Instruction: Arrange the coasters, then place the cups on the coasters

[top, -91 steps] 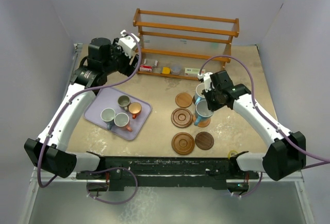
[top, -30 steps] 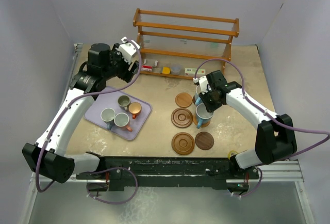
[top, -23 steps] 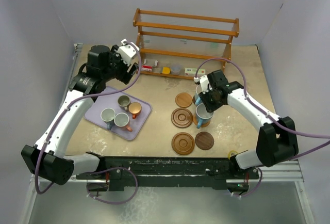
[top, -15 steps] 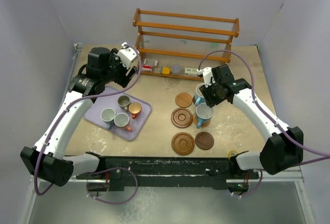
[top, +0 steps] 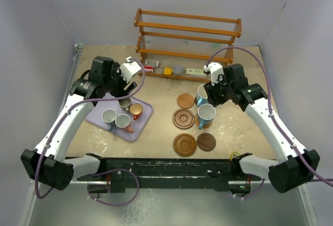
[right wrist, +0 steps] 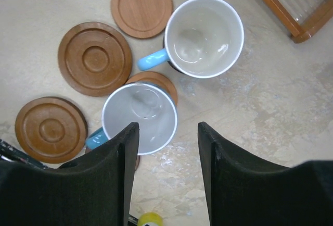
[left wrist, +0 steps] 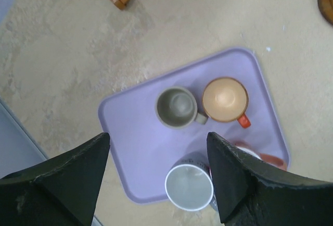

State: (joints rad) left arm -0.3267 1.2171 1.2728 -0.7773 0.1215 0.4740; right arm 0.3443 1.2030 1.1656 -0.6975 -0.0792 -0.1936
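Note:
The nearer pale blue cup stands below the left gripper and nearer the base, so the gripper will next draw back and down onto that cup's rim, on the side clear of neighbours.
Two pale blue cups stand on the right. The back cup (top: pixel 202 95) (right wrist: pixel 204 36) hides its coaster. The nearer cup (top: pixel 206 115) (right wrist: pixel 139 117) sits on a light brown coaster (right wrist: pixel 158 79). Four coasters are bare: a light one (top: pixel 186 100) (right wrist: pixel 141 5), two grooved ones (top: pixel 183 118) (top: pixel 184 144) (right wrist: pixel 94 58) (right wrist: pixel 50 129) and a dark one (top: pixel 206 141). My right gripper (top: pixel 212 97) (right wrist: pixel 166 131) hangs open above the nearer cup's right rim, holding nothing. My left gripper (top: pixel 125 81) (left wrist: pixel 158 138) is open over the tray's cups: grey-green (left wrist: pixel 177 107), copper (left wrist: pixel 225 99) and pale blue (left wrist: pixel 189 187). A finger half hides one more cup (left wrist: pixel 263 157).
The lavender tray (top: pixel 99 109) (left wrist: pixel 130 132) lies at left centre. A wooden rack (top: pixel 187 44) stands along the back, with small boxes (top: pixel 156 68) on its bottom shelf. A small yellow object (top: pixel 234 155) (right wrist: pixel 150 220) sits near the front edge by the right arm's base.
My right gripper has opened, let go of the nearer blue cup on its coaster, and drawn up and back. My left gripper has swung down over the tray.

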